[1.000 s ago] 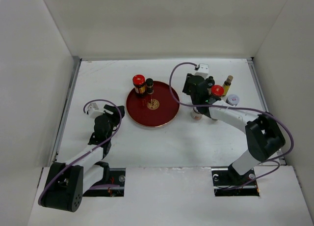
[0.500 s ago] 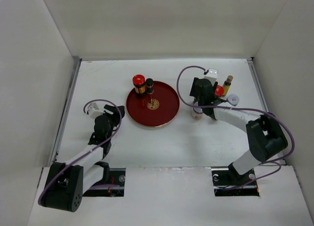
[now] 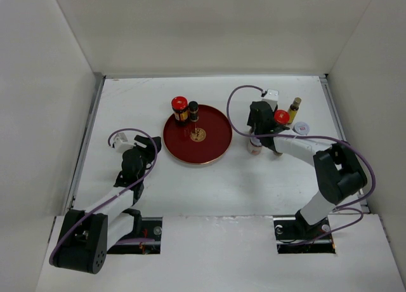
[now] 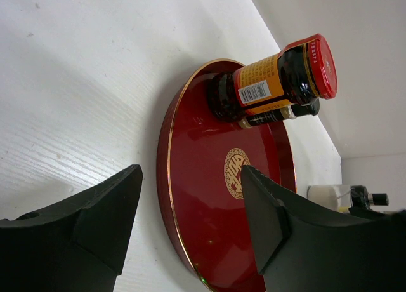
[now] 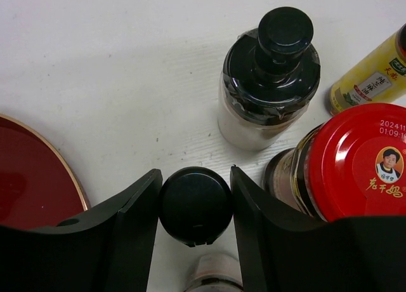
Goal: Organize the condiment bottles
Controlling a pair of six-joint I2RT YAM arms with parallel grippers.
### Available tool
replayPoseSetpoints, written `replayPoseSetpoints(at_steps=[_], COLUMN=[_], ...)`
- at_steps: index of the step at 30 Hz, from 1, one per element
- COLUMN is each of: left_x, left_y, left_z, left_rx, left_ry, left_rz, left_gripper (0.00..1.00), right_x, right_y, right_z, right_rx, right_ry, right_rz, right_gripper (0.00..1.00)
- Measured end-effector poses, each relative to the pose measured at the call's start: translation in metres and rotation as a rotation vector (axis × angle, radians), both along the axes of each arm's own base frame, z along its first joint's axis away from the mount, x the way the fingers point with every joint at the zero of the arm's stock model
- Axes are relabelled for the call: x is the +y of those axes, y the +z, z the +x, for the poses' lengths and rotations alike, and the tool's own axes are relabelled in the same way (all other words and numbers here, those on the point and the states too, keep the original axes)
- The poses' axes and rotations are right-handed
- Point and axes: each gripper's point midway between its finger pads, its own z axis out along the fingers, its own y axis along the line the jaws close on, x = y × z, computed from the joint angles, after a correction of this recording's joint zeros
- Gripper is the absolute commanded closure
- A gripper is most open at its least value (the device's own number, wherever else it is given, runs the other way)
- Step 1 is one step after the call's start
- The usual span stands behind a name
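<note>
The black-capped bottle rises over the tray's rim in my right gripper next. Then it comes down onto the tray's bottom beside the dark bottle for release, since that bottom is bare.
My right gripper is shut on a small black-capped bottle, one finger against each side of its cap. This happens right of the red tray, where the gripper points down. Around it stand a black-topped clear jar, a red-lidded jar, a slim yellowish bottle and a pale jar. On the tray stand a red-lidded brown jar and a dark bottle. My left gripper is open and empty, facing the tray's left rim.
A white-lidded jar stands at the right end of the bottle group. White walls enclose the table on three sides. The right arm's cable loops above the tray's right edge. The left gripper rests left of the tray.
The right wrist shifted right over the bottle group, then settled slightly lower, and its fingers now sit against the black cap. The left arm and the tray's bottles have not moved.
</note>
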Motion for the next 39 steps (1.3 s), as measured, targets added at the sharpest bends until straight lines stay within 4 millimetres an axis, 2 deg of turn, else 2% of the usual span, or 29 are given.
replayPoseSetpoints(at_steps=[4,7,9,12,14,17,19,22,25,28,35,39], left_x=[-0.001,-0.001,-0.001,-0.001,-0.001,-0.001,-0.001,-0.001,-0.001,0.000,0.001,0.001], left_y=[-0.001,-0.003,-0.003,-0.003,-0.003,-0.002,-0.002,-0.002,-0.002,-0.002,-0.002,-0.002], left_z=[0.000,0.000,0.000,0.000,0.000,0.000,0.000,0.000,0.000,0.000,0.001,0.001], left_rx=[0.003,0.009,0.011,0.010,0.008,0.004,0.004,0.004,0.004,0.005,0.005,0.005], left_ry=[-0.003,-0.003,-0.004,-0.004,-0.003,-0.002,-0.002,-0.002,-0.002,-0.001,0.004,0.003], left_rz=[0.001,0.002,0.002,0.002,0.001,0.001,0.001,0.000,0.000,0.000,0.000,0.000], left_gripper=[0.38,0.38,0.38,0.38,0.38,0.38,0.38,0.38,0.38,0.38,0.38,0.38], right_x=[0.003,0.018,0.038,0.080,0.107,0.141,0.158,0.173,0.181,0.189,0.200,0.205], right_y=[0.008,0.030,0.051,0.083,0.092,0.085,0.071,0.044,0.029,0.024,0.011,0.010], right_z=[0.001,0.009,0.017,0.035,0.046,0.057,0.065,0.073,0.078,0.084,0.085,0.086], right_rx=[-0.019,-0.070,-0.118,-0.196,-0.224,-0.221,-0.197,-0.142,-0.102,-0.092,-0.064,-0.065], right_ry=[0.012,0.045,0.080,0.147,0.188,0.244,0.275,0.307,0.322,0.330,0.338,0.338], right_rz=[-0.006,0.000,0.014,0.050,0.070,0.083,0.082,0.072,0.067,0.074,0.083,0.094], right_gripper=[0.60,0.60,0.60,0.59,0.59,0.59,0.59,0.59,0.59,0.58,0.54,0.40])
